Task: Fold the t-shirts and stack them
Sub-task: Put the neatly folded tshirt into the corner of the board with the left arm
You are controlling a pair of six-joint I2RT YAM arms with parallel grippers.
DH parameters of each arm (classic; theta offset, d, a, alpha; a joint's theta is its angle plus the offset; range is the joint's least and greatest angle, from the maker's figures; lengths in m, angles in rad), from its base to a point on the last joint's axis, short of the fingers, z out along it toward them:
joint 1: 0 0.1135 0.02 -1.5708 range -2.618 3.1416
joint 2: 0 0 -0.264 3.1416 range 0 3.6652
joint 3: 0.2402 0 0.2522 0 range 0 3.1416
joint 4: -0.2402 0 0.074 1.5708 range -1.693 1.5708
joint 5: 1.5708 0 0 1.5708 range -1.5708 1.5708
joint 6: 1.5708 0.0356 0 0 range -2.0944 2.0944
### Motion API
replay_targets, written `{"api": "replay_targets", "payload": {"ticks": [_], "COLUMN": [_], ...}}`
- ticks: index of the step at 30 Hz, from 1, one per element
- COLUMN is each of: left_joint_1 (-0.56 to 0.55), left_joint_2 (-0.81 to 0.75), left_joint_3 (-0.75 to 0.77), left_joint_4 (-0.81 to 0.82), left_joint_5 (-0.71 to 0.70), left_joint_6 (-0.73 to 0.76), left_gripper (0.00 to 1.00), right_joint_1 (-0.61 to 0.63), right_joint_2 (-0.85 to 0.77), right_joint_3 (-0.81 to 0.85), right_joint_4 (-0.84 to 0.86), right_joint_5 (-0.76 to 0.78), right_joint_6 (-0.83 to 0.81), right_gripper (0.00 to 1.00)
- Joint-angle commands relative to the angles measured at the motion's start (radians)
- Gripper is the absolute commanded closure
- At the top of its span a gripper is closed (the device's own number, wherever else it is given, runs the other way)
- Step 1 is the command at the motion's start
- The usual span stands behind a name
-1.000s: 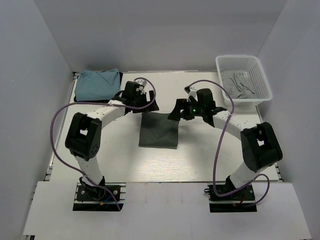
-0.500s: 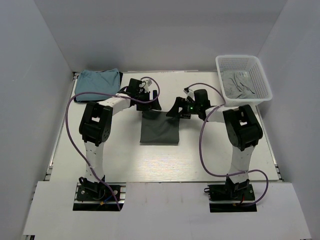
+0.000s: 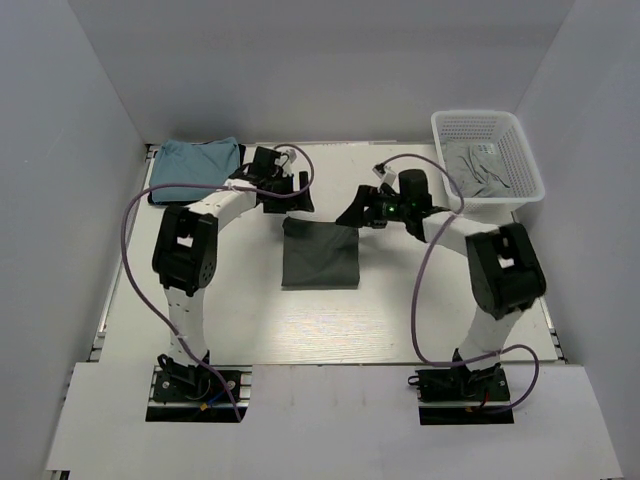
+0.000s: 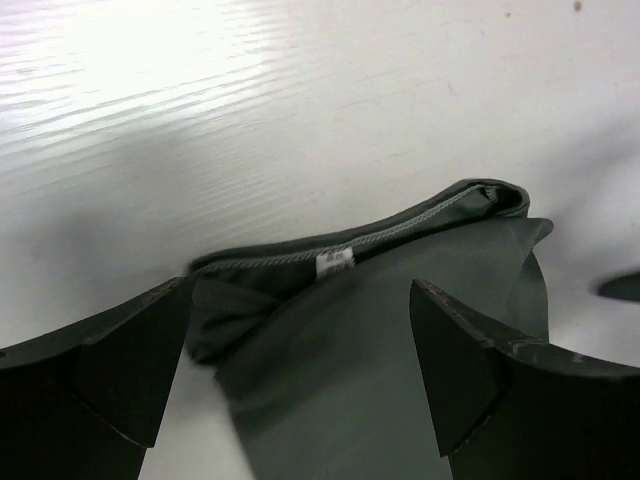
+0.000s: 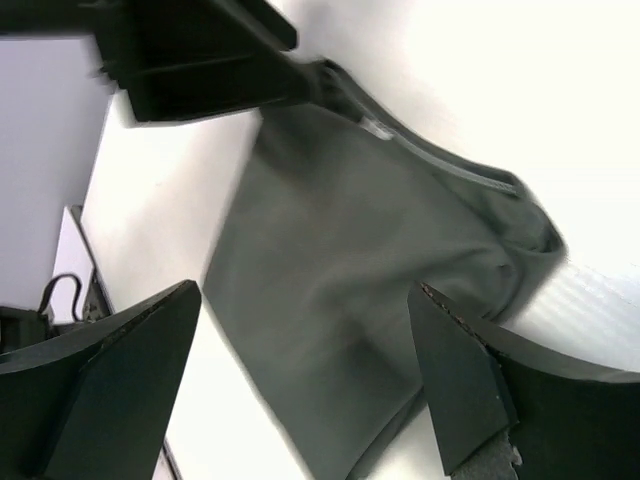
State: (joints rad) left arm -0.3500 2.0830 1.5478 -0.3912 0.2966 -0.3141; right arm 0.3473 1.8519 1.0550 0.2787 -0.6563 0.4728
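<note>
The dark tee lies folded, so the left gripper will next move back and down onto the dark tee's side edge nearest the teal-blue t-shirt [image 3: 195, 168], just short of the collar.
A dark grey-green t-shirt [image 3: 320, 254] lies folded into a rectangle at the table's middle. Its collar with a white label [image 4: 335, 262] faces the back. My left gripper [image 3: 294, 200] hovers open over the far left corner, the tee [image 4: 380, 360] showing below its spread fingers [image 4: 110, 370]. Over the far right corner my right gripper [image 3: 353, 215] is open too, with the tee [image 5: 360, 280] beneath it and nothing pinched. A folded light teal-blue t-shirt [image 3: 195, 168] sits at the back left. Paler grey t-shirts [image 3: 478, 170] lie crumpled in the basket.
A white mesh basket [image 3: 520, 150] stands at the back right corner. White walls close in the left, back and right sides. The left gripper's black body [image 5: 200, 50] shows at the top of the right wrist view, close to the right gripper.
Both grippers have drawn slightly back and up from the dark tee's far edge, staying open. Both arms' elbows have risen and swung inward. The tee lies nearly where it was.
</note>
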Motion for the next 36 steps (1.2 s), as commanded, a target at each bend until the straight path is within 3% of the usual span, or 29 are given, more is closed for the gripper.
{"api": "replay_targets", "payload": {"ticks": [1,4,8,16,20,27,36], "left_joint_1": [-0.003,-0.024,-0.024,-0.056,-0.078,-0.107,-0.185], "left_joint_2": [-0.182,-0.218,-0.287,-0.357,-0.317,-0.17,-0.06], "left_joint_3": [0.023,-0.012,-0.188,-0.455,-0.456,-0.393,-0.355], "left_joint_4": [-0.067,-0.153,-0.173,-0.014,-0.005,-0.029,-0.092], "left_joint_5": [-0.127,-0.171,-0.183,-0.065,-0.105,-0.18,-0.391], "left_joint_6": [0.02,0.011,-0.036,-0.036,-0.062,-0.077,-0.129], "left_gripper": [0.0,0.0,0.0,0.0,0.0,0.14,0.49], "right_joint_1": [0.005,0.007,0.006,0.007,0.007,0.005,0.004], "right_joint_2": [-0.187,-0.27,-0.414,-0.586,-0.634,-0.707,-0.741], "right_joint_3": [-0.045,-0.107,-0.217,-0.357,-0.374,-0.375,-0.385], "right_joint_4": [-0.085,-0.136,-0.159,-0.202,-0.237,-0.277,-0.308], "right_joint_5": [0.009,0.064,0.116,0.195,0.231,0.326,0.4], "right_joint_6": [-0.109,-0.12,-0.097,-0.062,-0.071,-0.083,-0.097], "right_gripper": [0.1,0.1,0.1,0.1,0.1,0.1,0.1]}}
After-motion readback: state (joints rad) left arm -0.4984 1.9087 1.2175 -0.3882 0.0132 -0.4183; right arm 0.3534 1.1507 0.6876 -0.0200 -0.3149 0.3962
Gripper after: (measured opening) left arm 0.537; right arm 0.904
